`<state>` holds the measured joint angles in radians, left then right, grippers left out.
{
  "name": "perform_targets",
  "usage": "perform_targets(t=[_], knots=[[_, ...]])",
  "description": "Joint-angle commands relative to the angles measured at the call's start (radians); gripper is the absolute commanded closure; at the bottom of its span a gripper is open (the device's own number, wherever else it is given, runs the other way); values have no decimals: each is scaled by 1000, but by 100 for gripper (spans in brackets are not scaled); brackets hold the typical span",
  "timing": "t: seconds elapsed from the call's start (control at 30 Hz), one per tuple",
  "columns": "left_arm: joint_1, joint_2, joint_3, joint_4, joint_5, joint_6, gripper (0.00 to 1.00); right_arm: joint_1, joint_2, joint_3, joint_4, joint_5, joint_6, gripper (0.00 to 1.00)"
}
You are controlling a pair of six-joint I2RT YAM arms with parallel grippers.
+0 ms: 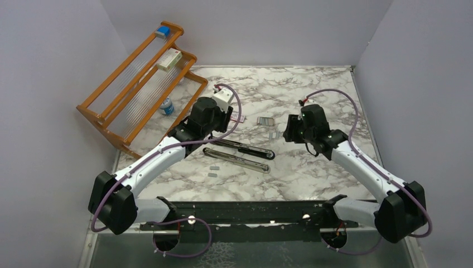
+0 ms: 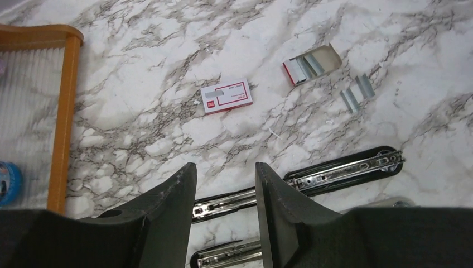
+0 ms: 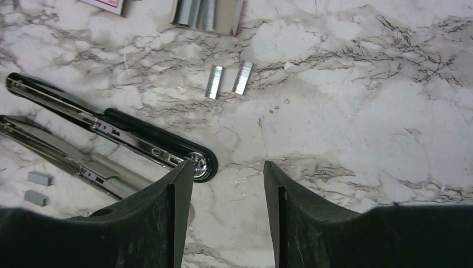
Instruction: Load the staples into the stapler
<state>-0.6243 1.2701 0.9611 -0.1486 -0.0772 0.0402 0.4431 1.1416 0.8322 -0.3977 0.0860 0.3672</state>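
Note:
The robot's right gripper will move down onto the near end of the loose staple strip that is farther from the red-and-white packet [image 2: 226,96], because a gap to the strip beside it leaves the fingers room.
The black stapler [image 1: 245,148] lies open on the marble table with its silver rail facing up; it also shows in the left wrist view [image 2: 340,170] and the right wrist view [image 3: 145,139]. Two loose staple strips [image 3: 213,81] lie beyond it, beside the grey tray [image 2: 312,64] of strips and the red-and-white packet [image 2: 226,96]. My left gripper [image 2: 223,166] is open and empty above the stapler's left part. My right gripper [image 3: 227,164] is open and empty just right of the stapler's round end.
A grey-silver stapler-like tool [image 1: 237,160] lies parallel, just in front of the stapler. Two more strips [image 1: 213,170] lie near it. An orange rack [image 1: 106,89] stands back left with a white-and-pale-green box [image 1: 169,60] and a small bottle [image 1: 166,105].

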Motion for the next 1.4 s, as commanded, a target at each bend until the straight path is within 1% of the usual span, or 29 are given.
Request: perform_targets(t=[0.0, 0.1, 0.2, 0.3, 0.4, 0.57, 0.8, 1.13, 1.37], knots=[[3, -13, 1, 40, -82, -238, 53, -3, 81, 14, 29, 73, 27, 48], [9, -8, 19, -15, -152, -237, 48, 5, 145, 10, 81, 86, 36, 49], [17, 2, 48, -98, -239, -230, 37, 25, 209, 19, 123, 131, 46, 49], [21, -21, 30, -106, -263, -232, 32, 42, 273, 31, 169, 151, 58, 49], [21, -50, 9, -89, -278, -231, 29, 58, 340, 53, 198, 181, 68, 49], [22, -59, -3, -82, -279, -224, 29, 73, 442, 100, 220, 219, 73, 49], [23, -55, -1, -84, -266, -221, 29, 77, 531, 153, 226, 234, 60, 52], [23, -51, -1, -85, -253, -214, 30, 78, 612, 188, 218, 251, 53, 61], [23, -54, -7, -76, -238, -210, 32, 81, 641, 200, 211, 245, 48, 63]])
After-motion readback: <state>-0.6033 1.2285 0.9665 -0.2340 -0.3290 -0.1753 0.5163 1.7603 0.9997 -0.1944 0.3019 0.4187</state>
